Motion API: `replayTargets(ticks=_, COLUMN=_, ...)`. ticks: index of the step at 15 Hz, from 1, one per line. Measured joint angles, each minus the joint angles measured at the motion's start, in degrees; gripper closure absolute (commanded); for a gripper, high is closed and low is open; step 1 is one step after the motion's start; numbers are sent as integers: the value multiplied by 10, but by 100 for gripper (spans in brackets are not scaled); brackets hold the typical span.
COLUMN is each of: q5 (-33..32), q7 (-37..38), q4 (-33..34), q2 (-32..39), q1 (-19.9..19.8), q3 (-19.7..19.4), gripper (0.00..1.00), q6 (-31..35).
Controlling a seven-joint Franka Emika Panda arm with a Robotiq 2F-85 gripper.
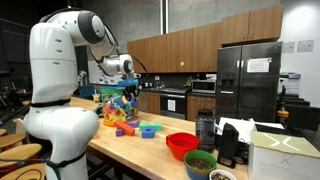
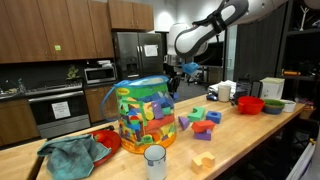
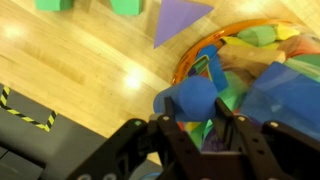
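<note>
My gripper moves off the bag next and lowers the blue block onto bare counter between the bag's orange rim [image 3: 200, 45] and the purple triangle.
My gripper [image 3: 197, 118] is shut on a blue block [image 3: 190, 98] over a clear plastic bag full of colourful foam blocks [image 2: 142, 113]. The bag's orange rim [image 3: 200, 45] shows in the wrist view with blocks inside. In both exterior views the gripper [image 2: 171, 78] [image 1: 131, 82] hangs over the top of the bag [image 1: 115, 105]. Loose blocks lie on the wooden counter beside the bag, among them a purple triangle [image 3: 178, 18], green blocks [image 3: 127, 5] and red and purple blocks [image 2: 203, 125].
On the wooden counter [image 2: 250, 140] stand a white cup [image 2: 155, 162], a teal cloth in a red bowl [image 2: 75, 155], red bowls [image 2: 249, 104], a red bowl [image 1: 181, 145], a green bowl [image 1: 200, 162], a dark bottle [image 1: 205, 128] and a white box [image 1: 285, 155]. Kitchen cabinets and a fridge [image 1: 247, 80] stand behind.
</note>
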Motion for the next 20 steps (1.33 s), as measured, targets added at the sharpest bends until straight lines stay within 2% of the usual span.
replayTargets(ticks=4, q5=0, q7=34, q4=-35, q2=11, q1=10, q3=21, gripper=84, q6=83)
replayTargets(ticks=9, q5=-1, q7=53, q4=-40, q2=41, q1=32, q3=42, gripper=84, q6=172)
replayTargets(ticks=14, q5=-17, q7=55, q4=-40, q2=59, q1=38, q3=45, gripper=84, q6=191)
replayTargets(ticks=20, q5=-111, q7=114, q4=-73, q2=61, q1=39, q3=37, gripper=84, q6=214)
